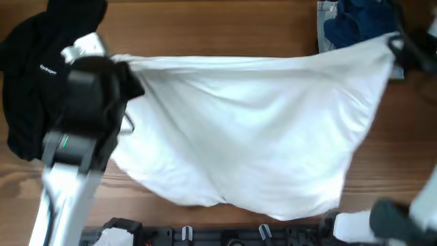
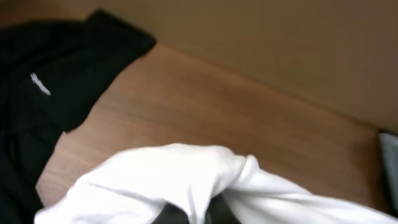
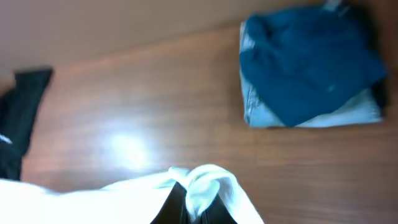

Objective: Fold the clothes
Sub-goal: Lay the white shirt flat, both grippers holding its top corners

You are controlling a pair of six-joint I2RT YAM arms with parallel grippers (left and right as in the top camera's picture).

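Observation:
I will lower the hanging shirt's corner outward with my left gripper onto the bare wood beside the black garment and release, since that wood's below and outward.
A large white T-shirt [image 1: 252,130] hangs stretched between my two grippers above the middle of the table; no lettering shows. My left gripper [image 1: 126,68] is shut on its left corner, a white fold pinched between the dark fingers in the left wrist view [image 2: 199,208]. My right gripper [image 1: 395,44] is shut on its right corner, bunched cloth between the fingers in the right wrist view [image 3: 200,199]. A black garment [image 1: 34,75] with small white text lies crumpled at the far left, also in the left wrist view [image 2: 56,81].
A folded stack of blue clothes [image 1: 355,24] sits at the back right, also in the right wrist view [image 3: 311,68]. A dark rail with fittings [image 1: 205,236] runs along the table's front edge. Bare wooden table [image 1: 225,27] shows behind the shirt.

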